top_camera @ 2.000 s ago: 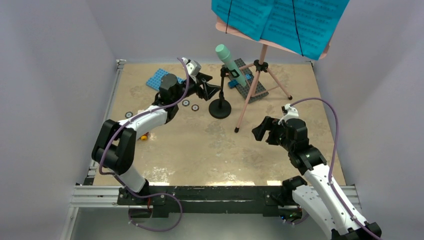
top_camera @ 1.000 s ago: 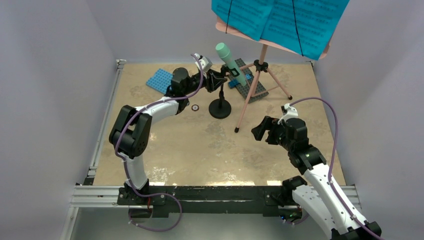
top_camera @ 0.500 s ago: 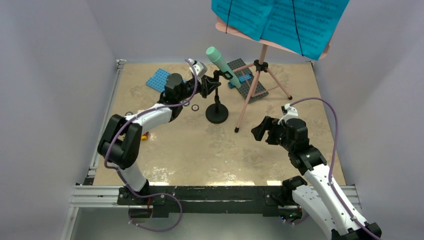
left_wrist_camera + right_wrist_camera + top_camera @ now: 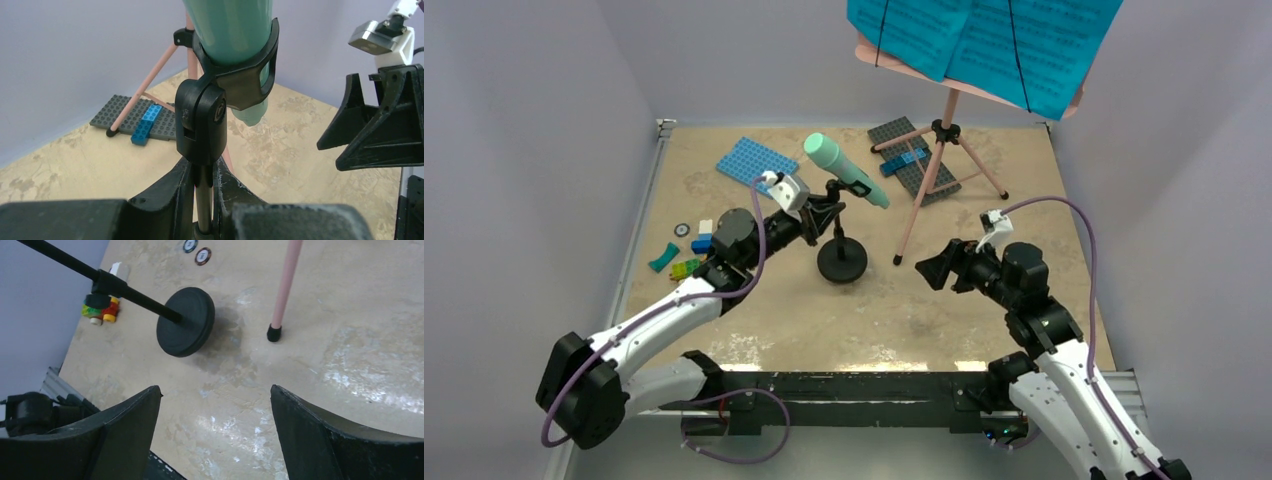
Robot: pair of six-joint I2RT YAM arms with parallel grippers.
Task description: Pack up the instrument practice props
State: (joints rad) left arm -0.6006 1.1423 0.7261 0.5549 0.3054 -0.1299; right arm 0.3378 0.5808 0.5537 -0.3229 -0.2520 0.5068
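Observation:
My left gripper should move the tilted round base back and set it down flat on the bare tabletop below and back from it, then let go of the pole (image 4: 203,200).
The mint-green microphone (image 4: 844,172) sits in the clip of the black mic stand (image 4: 842,262), left of centre. My left gripper (image 4: 824,213) is shut on the stand's thin pole just below the clip. In the left wrist view the pole (image 4: 203,200) runs between the two fingers, with the microphone (image 4: 230,30) above them. The stand's round base (image 4: 185,321) looks tilted, with a shadow beside it. The pink music stand (image 4: 934,170) with cyan pages (image 4: 984,40) stands at the back right. My right gripper (image 4: 934,268) hangs open and empty near the pink leg (image 4: 284,285).
A blue baseplate (image 4: 756,160) lies at the back left. A grey baseplate (image 4: 914,165) with blue bricks lies under the tripod. Several loose bricks (image 4: 686,258) and a small disc (image 4: 682,229) lie near the left edge. Walls close three sides.
My left arm has drawn back toward the near left, bringing the mic stand and microphone with it. My right gripper has shifted slightly left and its jaws have narrowed a little.

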